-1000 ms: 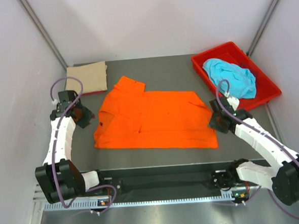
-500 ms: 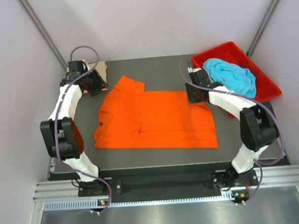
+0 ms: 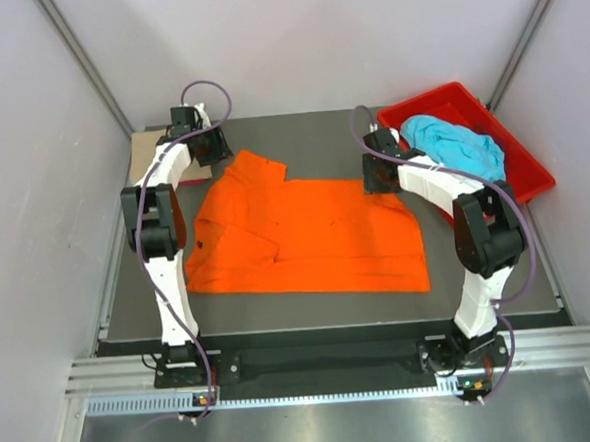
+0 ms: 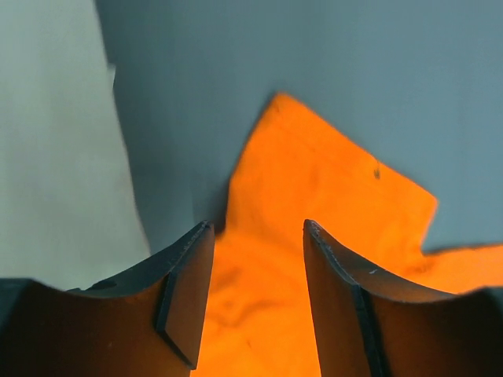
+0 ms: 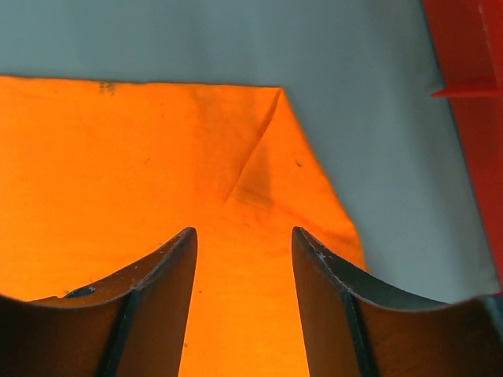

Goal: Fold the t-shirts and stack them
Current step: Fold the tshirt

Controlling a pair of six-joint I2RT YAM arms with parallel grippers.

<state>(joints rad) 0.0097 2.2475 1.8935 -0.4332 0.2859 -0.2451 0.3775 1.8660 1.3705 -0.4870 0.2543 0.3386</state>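
The left gripper moves down and to the right in the top view next, onto the orange t-shirt's far sleeve corner, which still lies beyond the gripper's open fingers.
The orange t-shirt lies spread flat in the middle of the table. My left gripper is open over its far-left sleeve corner, jaws apart with cloth below them. My right gripper is open over the shirt's far-right corner. The tan t-shirt lies folded at the far left, partly hidden by my left arm; its edge shows pale in the left wrist view. The turquoise t-shirt is crumpled in the red bin.
The red bin stands at the far right, its wall showing in the right wrist view. Grey table lies bare behind the orange shirt. Enclosure walls close in on the left and right.
Both arms have reached from the near sides of the table to the far corners of the orange shirt. Both grippers now hover over those corners. The shirts have not moved.
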